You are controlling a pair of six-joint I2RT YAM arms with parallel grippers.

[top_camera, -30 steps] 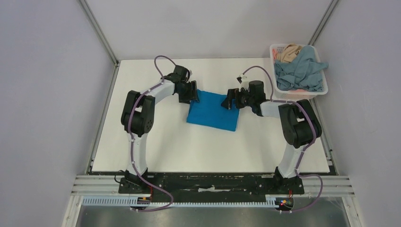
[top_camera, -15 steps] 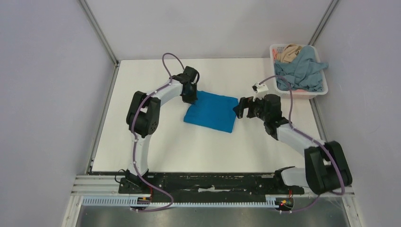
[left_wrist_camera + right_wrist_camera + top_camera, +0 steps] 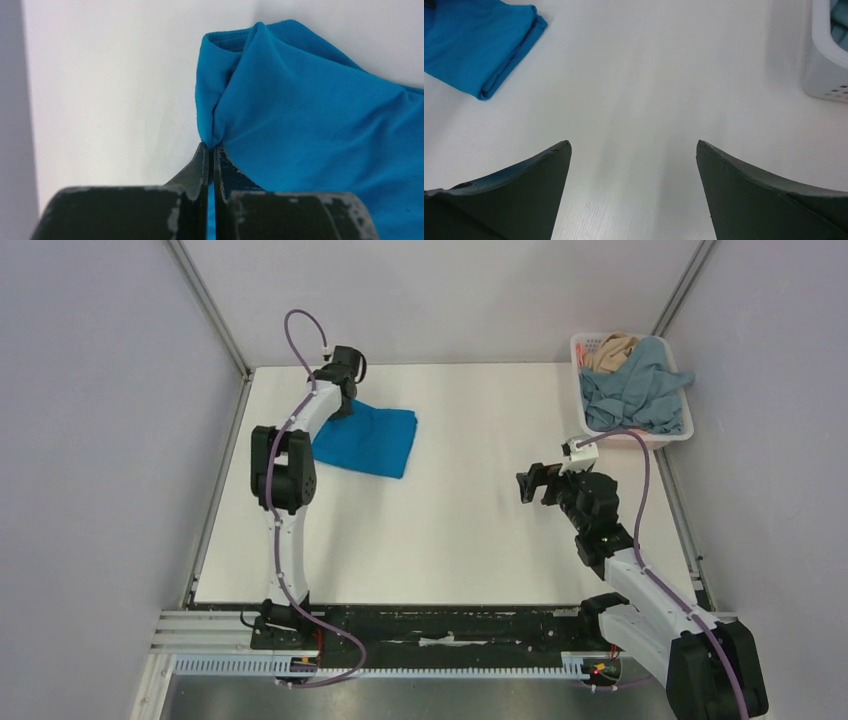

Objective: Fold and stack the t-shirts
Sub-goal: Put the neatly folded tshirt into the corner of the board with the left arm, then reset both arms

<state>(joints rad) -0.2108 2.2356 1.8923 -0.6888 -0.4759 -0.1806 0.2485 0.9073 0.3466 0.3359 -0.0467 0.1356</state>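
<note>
My left gripper drags the shirt outward and to the left in the top view next, to the table's bare far corner, and releases it there.
The folded vivid blue t-shirt (image 3: 368,440) lies at the table's far left. My left gripper (image 3: 343,400) is shut on its far left corner; in the left wrist view the fabric (image 3: 310,125) bunches into a pleat right at the fingertips of that gripper (image 3: 211,146). The shirt's folded edge (image 3: 479,55) shows at the top left of the right wrist view. My right gripper (image 3: 534,483) hovers open over bare table at the right, and nothing lies between the tips of this gripper (image 3: 633,144). A dusty grey-blue t-shirt (image 3: 635,390) and a tan t-shirt (image 3: 610,352) lie crumpled in the basket.
The white slotted basket (image 3: 672,435) stands at the far right corner; its wall (image 3: 824,60) shows in the right wrist view. Grey walls enclose the white table (image 3: 460,540) on the left, back and right.
My left gripper closed on the blue shirt's corner and dragged the shirt to the far left. My right arm drew back toward the near right, away from the shirt, still open.
</note>
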